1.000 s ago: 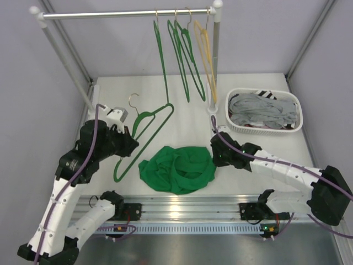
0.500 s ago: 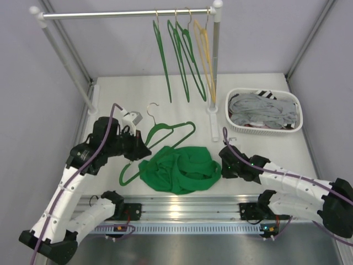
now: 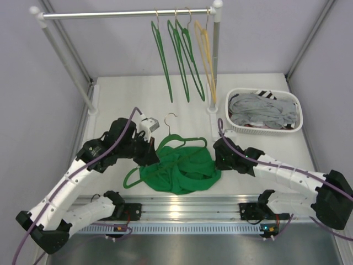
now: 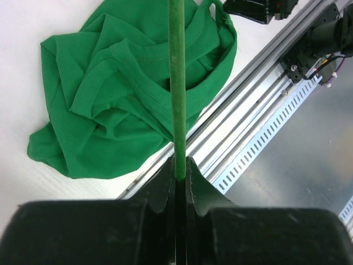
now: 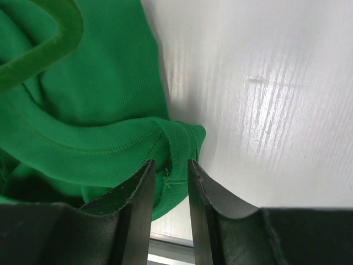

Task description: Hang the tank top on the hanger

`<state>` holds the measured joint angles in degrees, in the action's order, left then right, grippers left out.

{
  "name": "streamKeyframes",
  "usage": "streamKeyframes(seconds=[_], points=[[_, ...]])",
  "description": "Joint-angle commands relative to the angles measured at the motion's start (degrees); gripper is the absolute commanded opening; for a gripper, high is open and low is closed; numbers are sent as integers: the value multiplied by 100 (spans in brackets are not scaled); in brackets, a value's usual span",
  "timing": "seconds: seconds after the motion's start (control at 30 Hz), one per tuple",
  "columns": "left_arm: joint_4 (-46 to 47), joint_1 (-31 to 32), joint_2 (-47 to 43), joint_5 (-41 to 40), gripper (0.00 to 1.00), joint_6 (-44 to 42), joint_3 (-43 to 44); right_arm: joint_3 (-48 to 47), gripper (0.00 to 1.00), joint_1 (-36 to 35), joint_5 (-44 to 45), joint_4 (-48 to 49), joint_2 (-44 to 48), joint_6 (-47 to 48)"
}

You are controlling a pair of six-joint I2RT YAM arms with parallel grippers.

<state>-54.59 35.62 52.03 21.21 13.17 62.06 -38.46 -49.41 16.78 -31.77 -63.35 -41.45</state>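
I will next lower my right gripper slightly onto the tank top's folded edge [image 3: 217, 169] [image 5: 177, 162] and close on it, since that fold is right below the gap between my open fingers.
The bright green tank top [image 3: 187, 172] lies crumpled on the white table near the front edge. A thin green hanger [image 3: 185, 142] lies across its upper part, metal hook pointing to the back. My left gripper [image 3: 151, 154] is shut on the hanger's bar [image 4: 176, 83], just left of the tank top [image 4: 110, 99]. My right gripper [image 3: 219, 157] is low at the garment's right edge. In the right wrist view its jaws [image 5: 170, 165] stand apart, open, astride a folded hem of the tank top [image 5: 99, 110]. A corner of the hanger [image 5: 55, 38] shows above it.
A clothes rail at the back carries several green hangers [image 3: 165, 61] and a yellow one [image 3: 207, 61]. A white basket [image 3: 265, 131] of grey clothes sits at the right. The rack post [image 3: 214, 66] stands beside it. A metal rail [image 3: 182, 210] runs along the front edge.
My left arm has carried the hanger rightward onto the tank top. My right gripper shifted slightly toward the front, then back, at the garment's right edge with its jaws wider.
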Motion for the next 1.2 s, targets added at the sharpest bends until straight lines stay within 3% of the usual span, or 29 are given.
streamKeyframes(seconds=[0.0, 0.4, 0.63, 0.93, 1.17], points=[[-52, 235, 44, -249, 0, -121, 412, -206, 30, -87, 63, 145, -274, 58], [-157, 859, 378, -389, 0, -253, 465, 31, 24, -87, -25, 294, -388, 93], [-158, 1009, 571, -539, 0, -324, 544, 154, 29, -86, -78, 426, -362, 164], [-149, 1070, 791, -337, 0, -429, 605, 374, 22, -60, -87, 523, -292, 243], [-236, 1105, 923, -214, 0, -526, 798, 480, 8, -8, -113, 567, -151, 287]])
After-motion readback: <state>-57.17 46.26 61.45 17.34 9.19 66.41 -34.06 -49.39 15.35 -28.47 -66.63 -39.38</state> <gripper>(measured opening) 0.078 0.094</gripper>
